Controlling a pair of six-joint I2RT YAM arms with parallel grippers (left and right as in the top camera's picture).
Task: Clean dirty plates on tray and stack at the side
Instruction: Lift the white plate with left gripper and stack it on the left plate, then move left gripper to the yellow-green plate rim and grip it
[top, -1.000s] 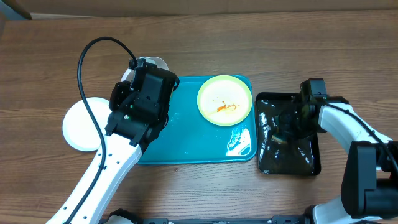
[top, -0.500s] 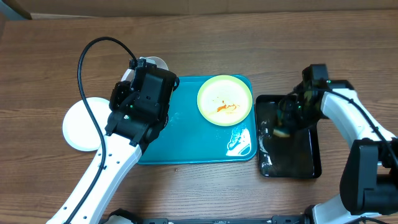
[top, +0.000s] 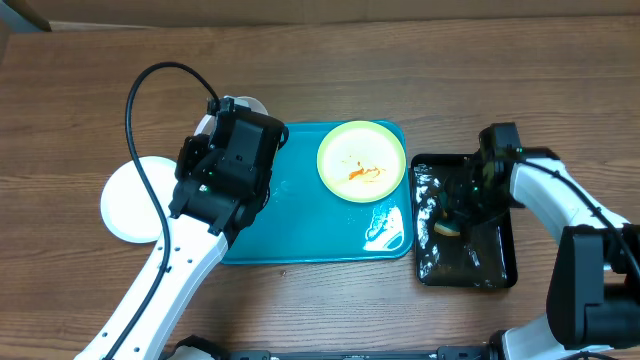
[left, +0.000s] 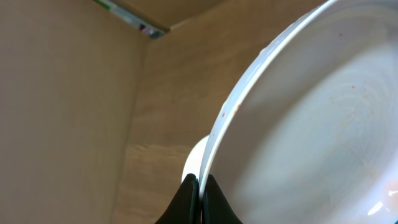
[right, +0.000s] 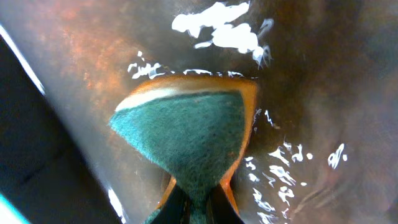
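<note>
I will next move my left gripper to the left in the overhead view and down to release, since the second white plate (top: 131, 201) (left: 194, 162) is on that side and below it.
My left gripper (left: 200, 186) is shut on the rim of a white plate (left: 311, 124) and holds it raised over the left end of the turquoise tray (top: 310, 225); overhead only a sliver of this plate (top: 250, 101) shows behind the arm. A second white plate (top: 130, 200) lies on the table left of the tray. The pale yellow-green plate (top: 361, 161), smeared with orange-red sauce, sits at the tray's far right. My right gripper (right: 198, 202) is shut on a green and orange sponge (right: 186, 134), which also shows overhead (top: 447, 229), in the black tray.
The smaller black tray (top: 490, 265) of dark water lies right of the turquoise tray. Water puddles (top: 385, 228) glisten on the turquoise tray's right end. A black cable (top: 150, 80) loops above my left arm.
My right gripper moved the sponge about within the black tray, ending about where it began. The black tray shifted slightly. The left arm and its plate stayed still.
</note>
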